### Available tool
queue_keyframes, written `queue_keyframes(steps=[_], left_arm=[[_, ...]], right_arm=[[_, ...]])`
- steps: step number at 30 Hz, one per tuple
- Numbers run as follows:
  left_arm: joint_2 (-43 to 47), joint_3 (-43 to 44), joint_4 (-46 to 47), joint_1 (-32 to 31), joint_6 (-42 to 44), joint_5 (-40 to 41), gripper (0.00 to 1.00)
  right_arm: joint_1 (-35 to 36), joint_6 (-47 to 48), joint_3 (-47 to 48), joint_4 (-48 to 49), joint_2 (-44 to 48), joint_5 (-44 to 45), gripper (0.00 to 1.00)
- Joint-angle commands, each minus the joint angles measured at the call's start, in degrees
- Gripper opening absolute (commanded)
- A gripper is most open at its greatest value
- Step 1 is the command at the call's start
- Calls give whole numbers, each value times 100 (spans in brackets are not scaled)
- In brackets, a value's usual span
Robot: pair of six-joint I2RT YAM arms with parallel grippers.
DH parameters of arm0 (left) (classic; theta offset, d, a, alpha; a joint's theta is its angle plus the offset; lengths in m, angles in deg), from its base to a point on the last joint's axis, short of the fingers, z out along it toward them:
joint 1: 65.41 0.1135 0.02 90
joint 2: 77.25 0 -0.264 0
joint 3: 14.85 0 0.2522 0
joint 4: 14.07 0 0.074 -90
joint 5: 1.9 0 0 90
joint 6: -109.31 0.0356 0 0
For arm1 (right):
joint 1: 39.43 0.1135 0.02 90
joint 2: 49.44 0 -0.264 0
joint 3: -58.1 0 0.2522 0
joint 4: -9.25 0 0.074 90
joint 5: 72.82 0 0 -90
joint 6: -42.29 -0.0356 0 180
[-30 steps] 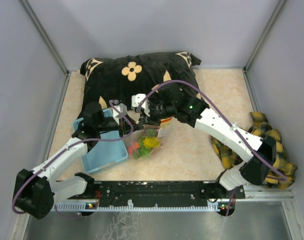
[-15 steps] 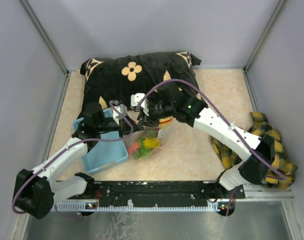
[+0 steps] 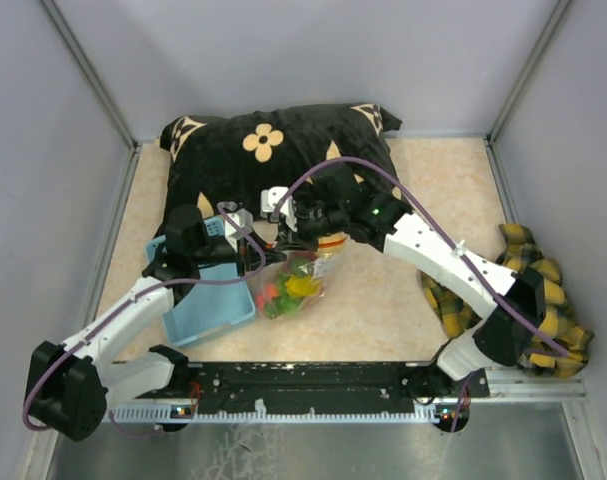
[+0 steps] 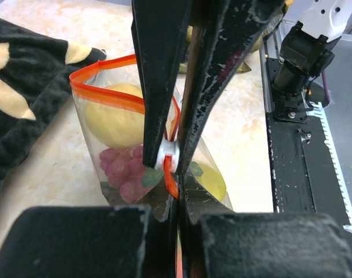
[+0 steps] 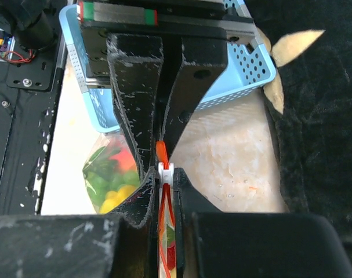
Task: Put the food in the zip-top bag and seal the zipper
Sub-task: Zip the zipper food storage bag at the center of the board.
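Next I should draw the slider in my right gripper to the right in the top view, to the zipper's gaping end (image 3: 334, 241), closing the parted pieces of the zipper, and release it.
The zip-top bag (image 3: 291, 285) stands upright between the arms on the table, holding the food: a yellow pear piece (image 4: 115, 119), purple grapes (image 4: 120, 171), and red and green pieces (image 5: 109, 168). My left gripper (image 4: 178, 182) is shut on the end of the red zipper (image 4: 171, 184). My right gripper (image 5: 166, 174) is shut on the zipper's white slider (image 5: 166, 169), right against the left fingertips. Beyond the slider the two red strips (image 4: 100, 92) stand apart, so the mouth gapes there.
A light blue basket (image 3: 208, 300) lies just left of the bag, under the left arm. A black flowered pillow (image 3: 273, 150) fills the back of the table. A yellow and black plaid cloth (image 3: 543, 290) is bunched at the right edge.
The right arm has edged a little to the left along the bag's mouth. The left arm and the bag have stayed where they were.
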Motion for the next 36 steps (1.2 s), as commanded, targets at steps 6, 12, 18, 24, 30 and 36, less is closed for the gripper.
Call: queue_keyframes(steps=[6,12,18,24,30,36], left_arm=[[331,-100,378,-38,20,60,1],[449,-198,397,-38,66,301,1],[449,-200,407,-33,167,528,1],[361,-64,443,-24,216,746,1],[131,43,672,22,108,1130,1],[-251,9,876,76,-148,1414,1]], right_arm=[[-411,45,-502,-43,567,568,0],[-639,-57,-777,-75,788,946,0],[-714,-113,-840,-132,1268,1223,0],[-757,-128,-741,-399,1540,1732,0],[-776,-290,-793,-578,1789,1999,0],[-780,-467,-1003,-612,2004,2129,0]])
